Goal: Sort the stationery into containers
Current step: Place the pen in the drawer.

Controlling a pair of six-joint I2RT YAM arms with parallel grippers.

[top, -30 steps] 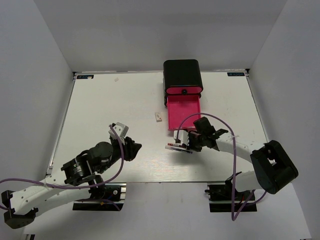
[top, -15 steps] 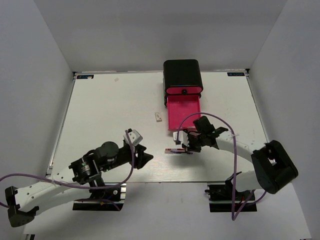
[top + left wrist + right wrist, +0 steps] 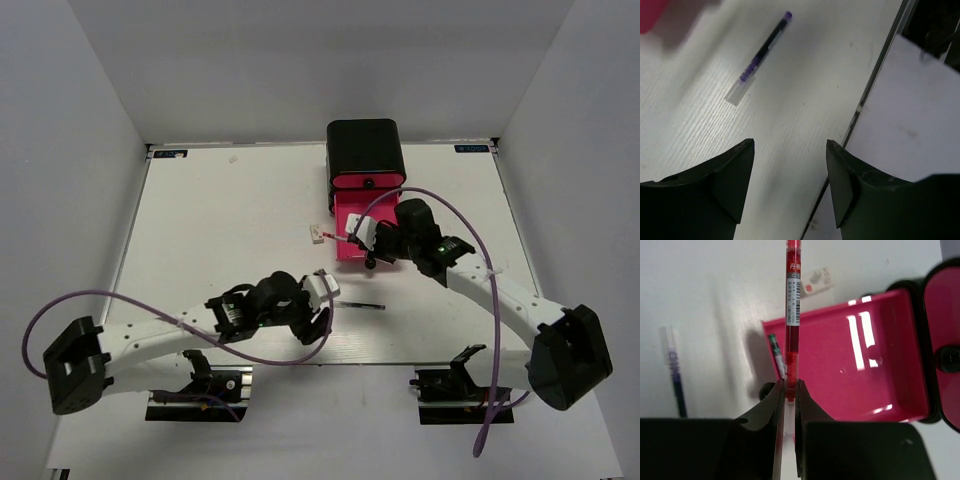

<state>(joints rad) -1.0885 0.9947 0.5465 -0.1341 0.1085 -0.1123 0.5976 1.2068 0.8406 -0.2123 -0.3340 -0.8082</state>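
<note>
My left gripper moves across and down over the purple-marked pen's middle (image 3: 361, 305) (image 3: 762, 55) next, since it lies below the gripper's fingers and to their right in the top view.
The black cabinet (image 3: 365, 148) stands at the back, its lowest pink drawer (image 3: 372, 212) pulled open. My right gripper (image 3: 372, 245) is shut on a red pen (image 3: 345, 238) at the drawer's front left corner. In the right wrist view the red pen (image 3: 791, 300) sticks out past the drawer's edge (image 3: 860, 355), and a green-tipped pen (image 3: 775, 352) lies inside. A dark purple-marked pen (image 3: 360, 305) lies on the table. My left gripper (image 3: 318, 322) is open and empty just left of it; the pen (image 3: 760, 52) lies ahead of the gripper (image 3: 790, 145).
A small white eraser-like block (image 3: 318, 234) lies left of the open drawer and also shows in the right wrist view (image 3: 817, 280). The shut upper drawer has a black knob (image 3: 950, 357). The table's front edge (image 3: 875, 80) runs close beside my left gripper.
My right gripper has lifted the red pen off the table and carried it back to the open drawer. My left arm has swung right, toward the dark pen left on the table.
</note>
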